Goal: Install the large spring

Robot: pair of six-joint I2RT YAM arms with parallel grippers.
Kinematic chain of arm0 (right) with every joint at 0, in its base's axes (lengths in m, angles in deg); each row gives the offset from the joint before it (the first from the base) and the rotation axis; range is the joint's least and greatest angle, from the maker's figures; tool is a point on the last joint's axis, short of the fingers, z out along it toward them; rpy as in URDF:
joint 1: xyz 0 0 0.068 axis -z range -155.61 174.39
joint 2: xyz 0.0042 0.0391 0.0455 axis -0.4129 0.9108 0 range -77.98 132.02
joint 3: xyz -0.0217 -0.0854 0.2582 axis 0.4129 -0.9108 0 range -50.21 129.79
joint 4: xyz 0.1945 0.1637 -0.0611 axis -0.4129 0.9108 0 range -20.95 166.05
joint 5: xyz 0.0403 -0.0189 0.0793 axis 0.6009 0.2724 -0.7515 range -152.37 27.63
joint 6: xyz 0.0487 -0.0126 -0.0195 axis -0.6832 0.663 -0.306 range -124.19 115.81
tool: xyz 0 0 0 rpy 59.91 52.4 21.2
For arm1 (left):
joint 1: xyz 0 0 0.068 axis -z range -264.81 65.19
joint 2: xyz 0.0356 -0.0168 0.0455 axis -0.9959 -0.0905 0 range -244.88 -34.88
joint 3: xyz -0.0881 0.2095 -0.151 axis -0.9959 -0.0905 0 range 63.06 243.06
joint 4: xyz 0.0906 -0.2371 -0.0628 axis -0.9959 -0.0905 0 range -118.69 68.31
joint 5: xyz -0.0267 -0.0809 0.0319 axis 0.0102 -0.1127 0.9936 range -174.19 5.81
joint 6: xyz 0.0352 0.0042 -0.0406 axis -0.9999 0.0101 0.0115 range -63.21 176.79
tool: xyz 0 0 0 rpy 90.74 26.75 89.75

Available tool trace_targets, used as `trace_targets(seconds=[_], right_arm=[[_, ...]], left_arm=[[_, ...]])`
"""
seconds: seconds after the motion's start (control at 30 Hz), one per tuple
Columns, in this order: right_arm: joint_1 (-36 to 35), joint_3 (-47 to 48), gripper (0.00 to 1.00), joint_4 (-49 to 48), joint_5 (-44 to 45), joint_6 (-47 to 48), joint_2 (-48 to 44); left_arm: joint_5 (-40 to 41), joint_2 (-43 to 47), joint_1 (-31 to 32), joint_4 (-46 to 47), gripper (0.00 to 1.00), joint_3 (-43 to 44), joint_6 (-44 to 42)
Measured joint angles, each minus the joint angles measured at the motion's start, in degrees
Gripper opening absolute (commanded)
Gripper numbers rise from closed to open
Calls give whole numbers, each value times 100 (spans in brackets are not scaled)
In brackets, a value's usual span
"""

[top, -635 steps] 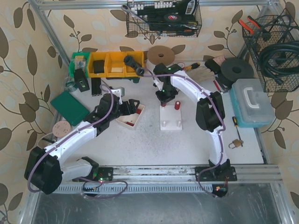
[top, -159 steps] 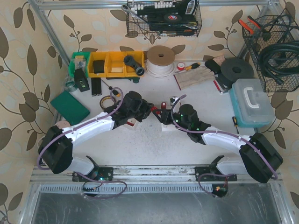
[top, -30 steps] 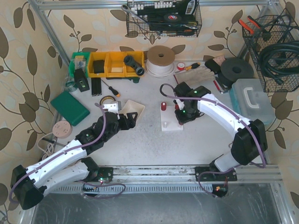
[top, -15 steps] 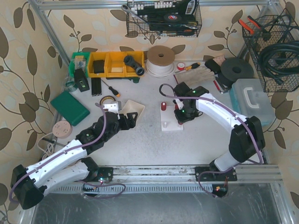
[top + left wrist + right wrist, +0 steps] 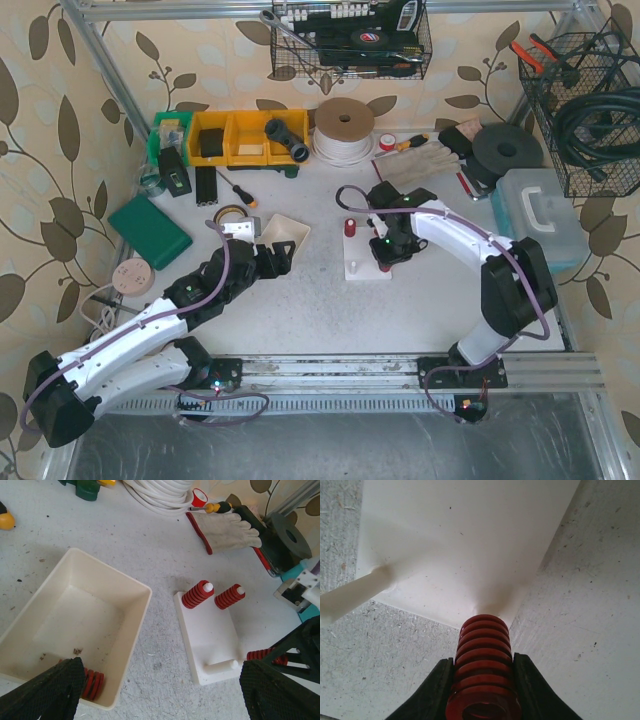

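Note:
I will lower the large spring with my right gripper next onto the near corner of the white peg plate below my gripper and let go of the spring, because the spring's far end lines up there.
My right gripper [image 5: 483, 670] is shut on the large spring [image 5: 483, 645], a red coil. Its far end meets a corner of the white peg plate [image 5: 460, 545]; any peg there is hidden behind it. A bare peg [image 5: 350, 597] stands to the left. In the left wrist view, two red springs [image 5: 197, 594] [image 5: 230, 596] sit on the far pegs of the plate [image 5: 210, 630]. From above, the right gripper [image 5: 384, 256] is at the plate's right side [image 5: 360, 268]. My left gripper [image 5: 160, 695] stands open near the cream bin [image 5: 75, 625], which holds one red spring [image 5: 92, 684].
A white rope coil [image 5: 343, 125], yellow bins [image 5: 240, 137] and a work glove [image 5: 225, 530] lie along the back. A green case [image 5: 150, 230] is at the left, a blue-lidded box [image 5: 540, 220] at the right. A screwdriver [image 5: 238, 190] lies behind the bin.
My right gripper has moved right and nearer with the spring, to the plate's corner. The left arm has moved too.

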Motion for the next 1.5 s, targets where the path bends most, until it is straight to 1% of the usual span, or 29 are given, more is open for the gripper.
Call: trace_targets(seconds=[0.23,0.3,0.5,0.57,0.63,0.7,0.83,0.97,1.13,1.2,1.27,1.33,1.5], right_arm=[[-2,-31,0,-144,0,2,229],[-4,-35,3,-175,0,2,291],[-28,-39,25,-247,7,0,422],[-39,-37,37,-258,9,-2,422],[-44,-37,43,-258,15,-4,422],[-44,-33,46,-264,22,-9,415],[-48,11,54,-251,24,-63,310],[-48,140,61,-197,48,-151,-68],[-52,212,62,-286,103,-339,-885],[-90,168,62,-472,162,-490,-1290],[-221,7,62,-793,273,-684,-1711],[-503,-341,62,-1266,439,-927,-2166],[-1591,-1705,62,-2767,1178,-1620,-3139]], left_arm=[[-2,-26,0,0,87,0,0],[-2,-26,0,0,87,0,0],[-4,-26,0,0,88,0,0],[-2,-26,0,0,88,0,0],[-2,-26,0,0,87,0,0],[-2,-26,0,0,87,0,0],[-2,-26,0,0,87,0,0],[-17,-33,0,-2,87,0,0],[-24,-179,0,-98,87,28,15],[-22,-293,0,-240,87,94,46],[-15,-396,0,-426,87,195,83],[7,-492,0,-704,87,382,114],[140,-807,-2,-1427,85,1091,129]])
